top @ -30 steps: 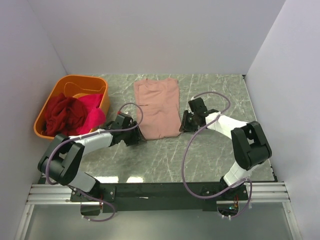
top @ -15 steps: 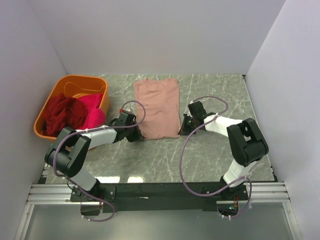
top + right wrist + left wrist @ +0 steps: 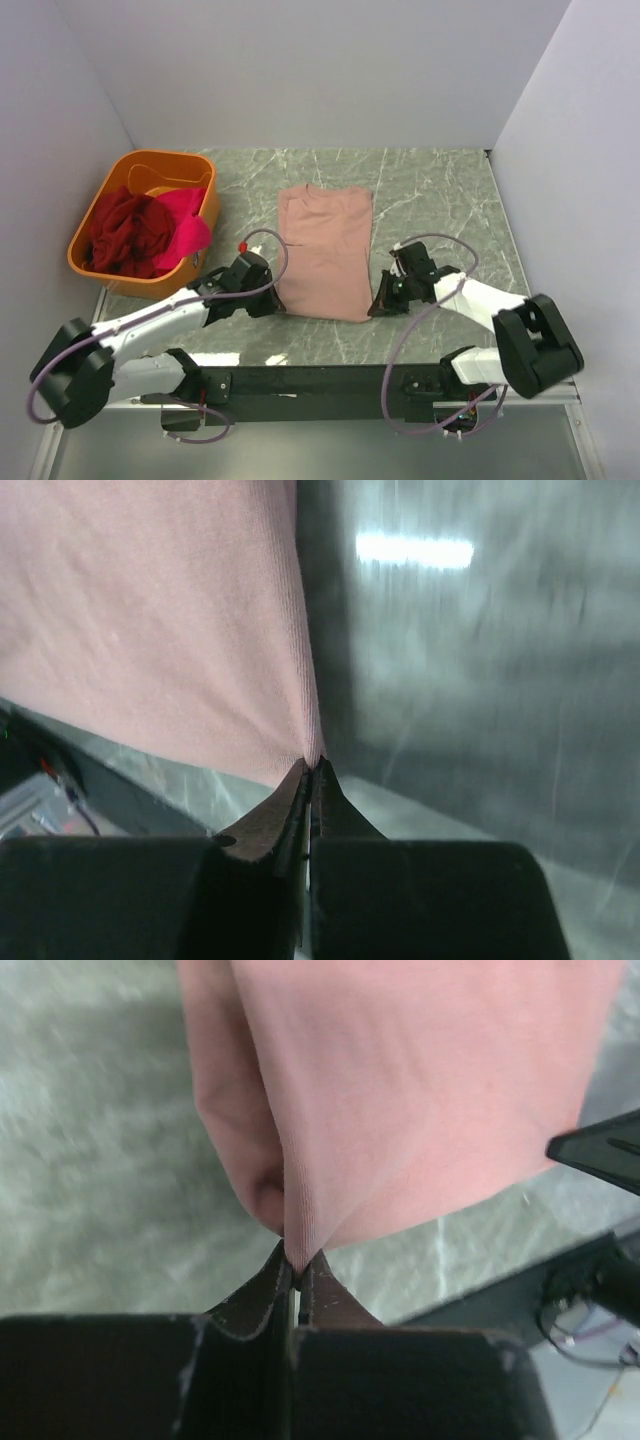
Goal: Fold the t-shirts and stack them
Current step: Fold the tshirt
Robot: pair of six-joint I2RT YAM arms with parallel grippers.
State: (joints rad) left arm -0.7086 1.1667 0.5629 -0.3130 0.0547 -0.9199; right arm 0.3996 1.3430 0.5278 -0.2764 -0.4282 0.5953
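Note:
My left gripper lifts the t-shirt's near corner next, away from my base, then brings it down onto the t-shirt's collar end.
A dusty pink t-shirt (image 3: 326, 250) lies folded lengthwise in the middle of the marble table, plain side up. My left gripper (image 3: 272, 303) is shut on its near left corner, the cloth pinched between the fingertips (image 3: 297, 1260). My right gripper (image 3: 380, 305) is shut on the near right corner, where the pink t-shirt (image 3: 150, 630) runs into the closed tips (image 3: 313, 767). A dark red t-shirt (image 3: 125, 232) and a magenta t-shirt (image 3: 185, 232) sit crumpled in the tub.
The orange plastic tub (image 3: 140, 170) stands at the left against the wall. White walls close in the table on three sides. The black rail (image 3: 320, 382) with the arm bases runs along the near edge.
Both grippers closed on the pink shirt's near corners and pulled it toward the near edge. The shirt now lies closer to the arm bases.

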